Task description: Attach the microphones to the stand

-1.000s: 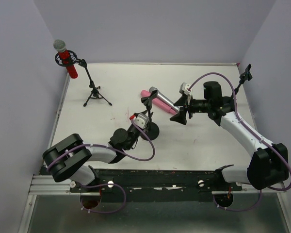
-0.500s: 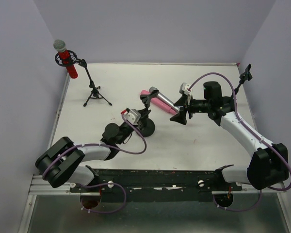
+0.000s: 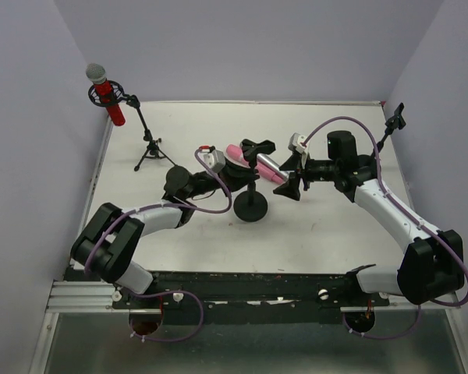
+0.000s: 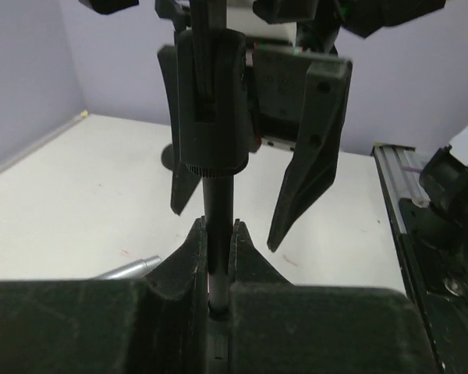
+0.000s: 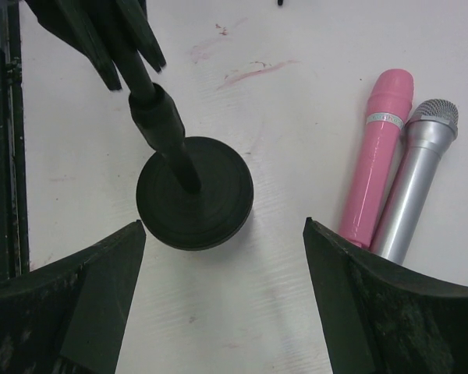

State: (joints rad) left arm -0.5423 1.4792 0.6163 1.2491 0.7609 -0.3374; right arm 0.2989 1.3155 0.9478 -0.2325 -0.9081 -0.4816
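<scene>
My right gripper has open fingers and should next move over and lower them around the silver-grey microphone's handle (image 3: 273,166) (image 5: 406,200), below and toward the right in the wrist view.
My left gripper (image 3: 242,178) is shut on the thin pole (image 4: 217,234) of a black round-base stand (image 3: 251,209), whose clip (image 3: 257,146) sits over the two lying microphones. The pink microphone (image 3: 236,151) and the silver-grey microphone (image 3: 270,166) lie side by side on the table; both show in the right wrist view, pink (image 5: 377,156) and silver (image 5: 413,187). My right gripper (image 3: 291,181) is open and empty, hovering just right of the stand, above its base (image 5: 195,193). The red microphone (image 3: 108,95) sits in a tripod stand (image 3: 152,148) at the far left.
A third small stand (image 3: 393,121) is at the far right edge of the white table (image 3: 327,226). Purple walls close in on the left, back and right. The black rail (image 3: 242,284) with the arm bases runs along the near edge.
My left arm has swung from the near side toward the far side, still gripping the stand pole. The stand's base slid slightly right and its clip now sits over the microphones. The right arm has not moved.
</scene>
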